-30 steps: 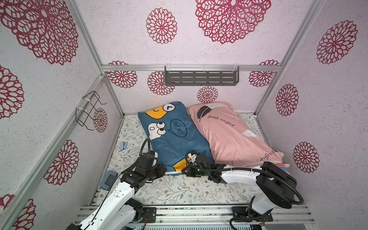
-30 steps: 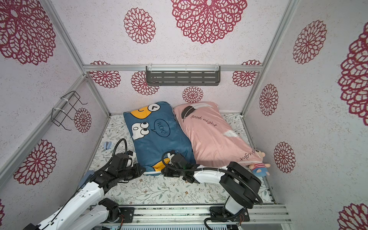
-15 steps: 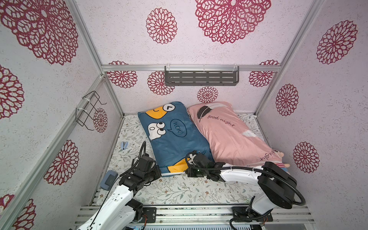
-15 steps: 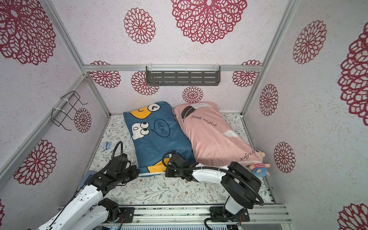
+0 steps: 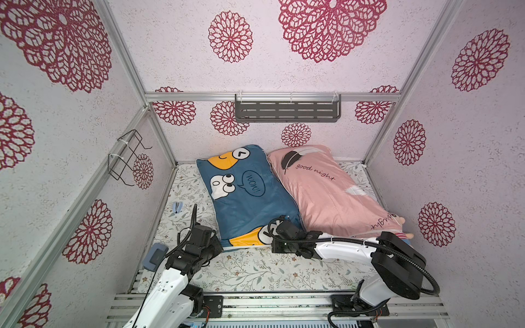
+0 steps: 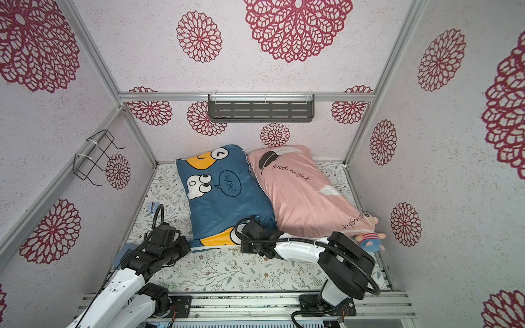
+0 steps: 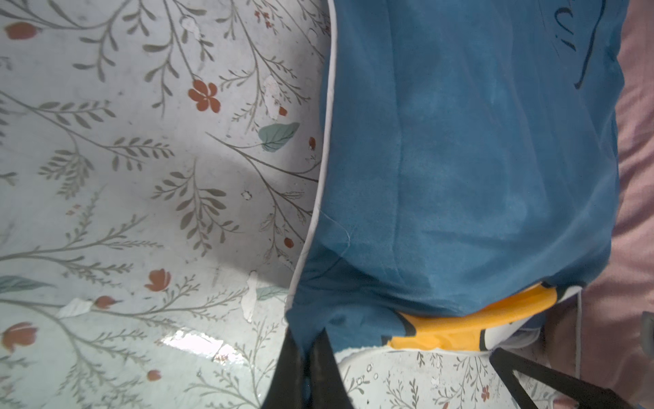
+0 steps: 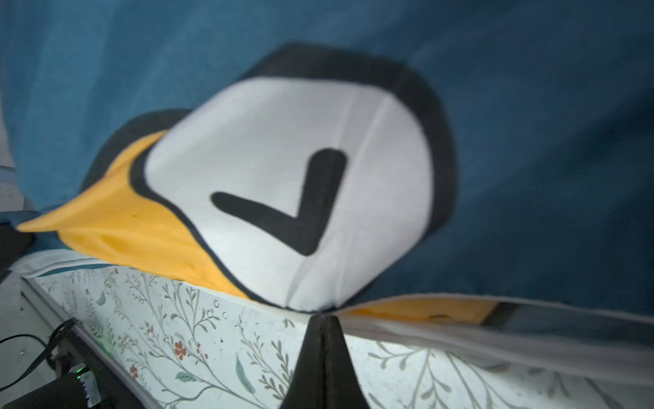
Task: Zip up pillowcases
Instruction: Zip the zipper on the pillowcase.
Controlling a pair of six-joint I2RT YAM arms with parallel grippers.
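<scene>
This part of the seam still stands open, so my right gripper will next slide along the gaping seam [image 8: 490, 320] toward the blue pillowcase's near corner by the pink pillowcase and release there.
The blue pillowcase [image 5: 247, 201] with cartoon faces lies on the floral mat, and the pink pillowcase [image 5: 321, 193] lies touching it on its right. My left gripper [image 7: 306, 341] is shut on the blue pillowcase's near left corner, also seen in a top view [image 5: 220, 247]. My right gripper [image 8: 322, 316] is shut on the same case's near edge below the white eye print [image 8: 290, 184]. Beside these jaws the seam gapes and shows orange fabric and a white lining. A zipper pull is hidden by the fingertips. In a top view the right gripper [image 6: 242, 246] sits at the near right end.
A plush doll [image 6: 369, 238] lies by the pink case's near right corner, behind the right arm's elbow. A blue-grey pad [image 5: 154, 255] and a small blue clip [image 5: 177, 207] lie by the left wall. A grey shelf [image 5: 287, 110] and a wire rack [image 5: 127, 156] hang on the walls.
The left arm has drawn back slightly toward the near left, keeping the blue corner in its jaws. The right gripper has stayed at the near edge.
</scene>
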